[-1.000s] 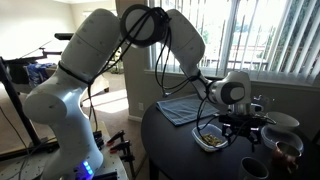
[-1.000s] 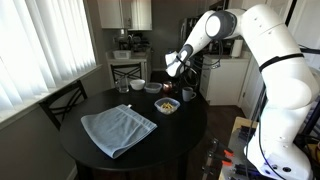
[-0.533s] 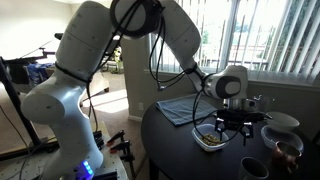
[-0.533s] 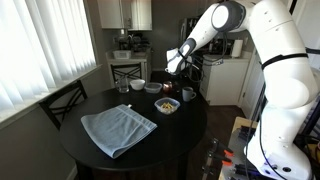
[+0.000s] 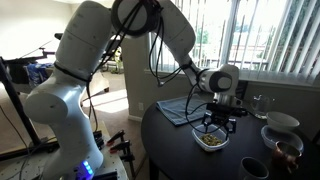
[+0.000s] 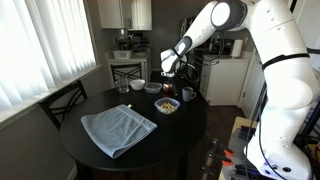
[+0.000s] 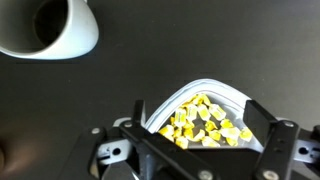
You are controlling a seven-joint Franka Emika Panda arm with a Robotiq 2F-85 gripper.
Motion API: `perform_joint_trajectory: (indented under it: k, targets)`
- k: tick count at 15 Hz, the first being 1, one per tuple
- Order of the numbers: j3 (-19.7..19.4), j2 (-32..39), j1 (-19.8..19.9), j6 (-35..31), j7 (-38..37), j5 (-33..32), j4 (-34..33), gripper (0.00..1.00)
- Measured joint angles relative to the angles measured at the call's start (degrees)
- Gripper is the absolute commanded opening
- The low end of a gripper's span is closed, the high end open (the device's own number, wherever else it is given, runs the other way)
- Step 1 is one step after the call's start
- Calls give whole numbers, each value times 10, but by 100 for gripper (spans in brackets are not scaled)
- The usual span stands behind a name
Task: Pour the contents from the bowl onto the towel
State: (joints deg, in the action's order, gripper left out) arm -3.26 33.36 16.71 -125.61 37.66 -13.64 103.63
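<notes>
My gripper shifts toward the grey mug and lowers astride the bowl's rim next. Its edge by the mug (image 7: 164, 109) lies below and leftward in the wrist view.
The small clear plastic container (image 7: 228, 96) holds yellowish loose contents (image 7: 205, 118) and stands on the dark round table. It shows in both exterior views (image 5: 210, 141) (image 6: 167, 106). My gripper (image 7: 205, 128) is open, with one finger on each side of the container in the wrist view. In both exterior views the gripper (image 5: 217, 122) (image 6: 165, 73) hangs above the container and does not touch it. The blue-grey towel (image 6: 118, 128) lies flat on the table apart from the container, and also shows behind the gripper (image 5: 178, 108).
A grey mug (image 7: 50, 25) stands near the container. A white bowl (image 5: 280, 122) and dark cups (image 5: 286, 150) stand at the table's far side. More cups and a small bowl (image 6: 137, 85) stand behind. A chair (image 6: 62, 100) stands beside the table.
My gripper has moved sideways towards the container and now hangs over it. The container and towel have not moved.
</notes>
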Motion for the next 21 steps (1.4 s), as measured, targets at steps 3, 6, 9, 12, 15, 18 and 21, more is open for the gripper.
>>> perform_joint_trajectory:
  k: [3,6,9,12,15,18,21]
  targets:
    - [2,19,-10,38,-13,20,-30,100]
    - [-2,52,-11,45,-57,27,-71,100]
    - [-9,89,-10,52,-93,28,-113,100]
    - [-11,120,-10,69,-114,28,-152,75]
    - [-11,142,-10,88,-125,28,-182,59]
    - [-12,160,-10,102,-132,28,-206,39]
    - [-14,178,-9,111,-135,28,-227,20]
